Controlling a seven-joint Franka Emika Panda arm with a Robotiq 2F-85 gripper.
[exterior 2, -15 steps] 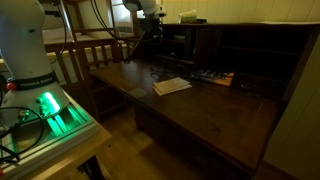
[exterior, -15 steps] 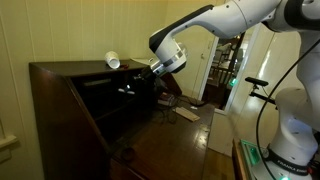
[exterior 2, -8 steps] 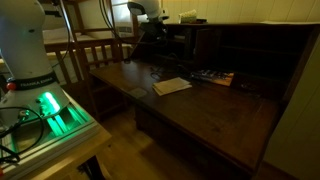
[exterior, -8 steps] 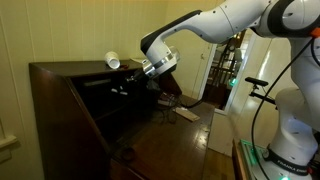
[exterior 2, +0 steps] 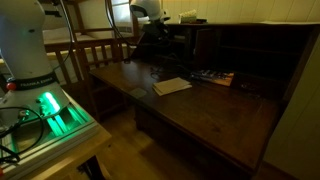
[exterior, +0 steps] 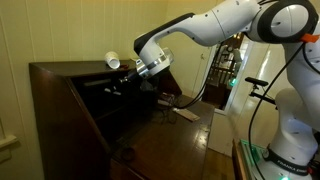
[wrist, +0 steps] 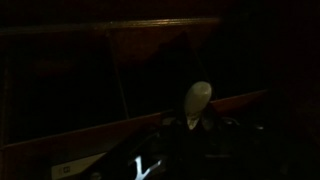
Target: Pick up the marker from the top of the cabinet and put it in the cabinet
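Note:
The dark shelf space under the cabinet top (exterior: 102, 91) lies outward of my gripper. I will ease my gripper outward into it next and release the marker inside.
The dark brown cabinet (exterior: 58, 100) shows in both exterior views (exterior 2: 250, 45). My gripper (exterior: 118, 84) is in front of its upper part, just lower than the flat top, and is shut on the marker (exterior: 111, 88), a slim pale stick that pokes out past the fingers. In the wrist view the marker (wrist: 197, 102) appears as a pale slim end standing up between the dark fingers of the gripper (wrist: 196, 122), with a shelf edge (wrist: 100, 28) of the cabinet ahead. In an exterior view the gripper (exterior 2: 150, 38) is dim against the shelves.
A small white cup (exterior: 112, 62) lies on the cabinet top just above the gripper, also seen in an exterior view (exterior 2: 187, 15). Papers (exterior 2: 171, 86) and small items (exterior 2: 213, 77) lie on the fold-down desk. A wooden bed frame (exterior 2: 95, 55) stands beside the cabinet.
The gripper with the marker has moved up to the front of the cabinet's upper compartment, staying lower than the top and the white cup.

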